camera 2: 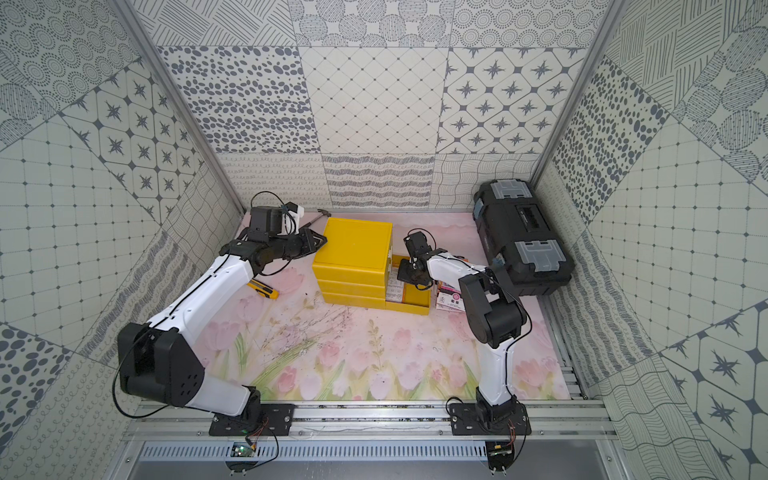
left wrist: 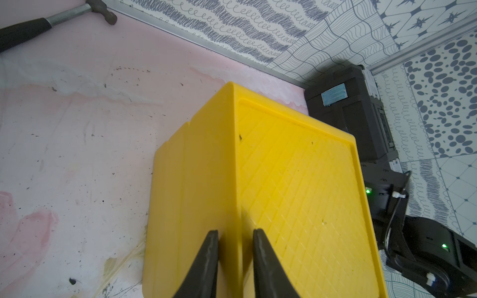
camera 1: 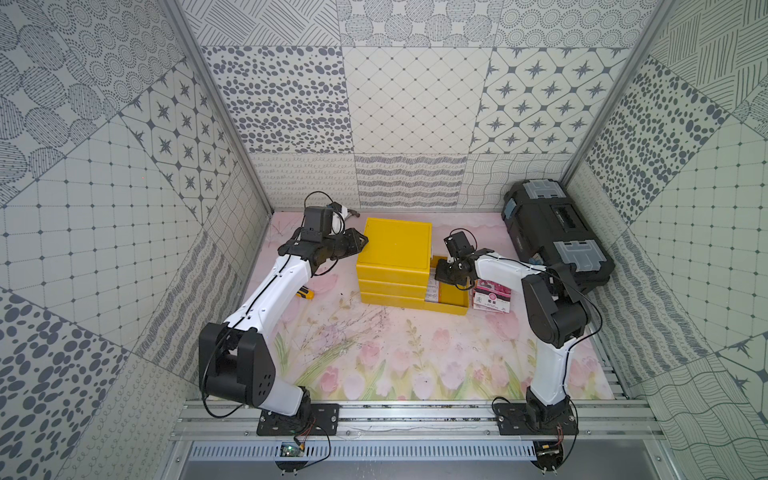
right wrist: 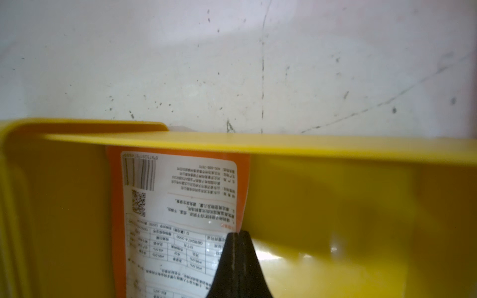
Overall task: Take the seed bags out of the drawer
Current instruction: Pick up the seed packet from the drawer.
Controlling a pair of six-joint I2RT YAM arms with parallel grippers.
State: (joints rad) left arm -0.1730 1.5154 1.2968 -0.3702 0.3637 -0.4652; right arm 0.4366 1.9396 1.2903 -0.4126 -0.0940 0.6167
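Observation:
My right gripper will next lift the bag over the drawer's front side and let it go on top of the pink-bordered seed bags, past that side from the gripper.
A yellow cabinet (camera 1: 395, 245) (camera 2: 357, 245) (left wrist: 296, 180) of three drawers stands mid-table. Its bottom drawer (camera 1: 453, 309) (camera 2: 409, 308) is pulled out to the right. Inside lies a seed bag (right wrist: 175, 206) (camera 1: 432, 293) with an orange border, white printed back up. My right gripper (right wrist: 238, 233) (camera 1: 440, 276) reaches down into the drawer and is shut on that bag's edge. More seed bags (camera 1: 492, 297) (camera 2: 451, 299), pink-bordered, lie on the table just right of the drawer. My left gripper (left wrist: 235, 232) (camera 1: 360, 242) sits at the cabinet's top left edge, jaws narrowly apart with the edge between them.
A black toolbox (camera 1: 557, 241) stands at the back right against the wall. A hammer (left wrist: 51, 20) (camera 1: 347, 212) lies at the back, behind the left gripper. A yellow utility knife (camera 1: 305, 293) (camera 2: 264, 289) lies under the left arm. Patterned walls close in three sides.

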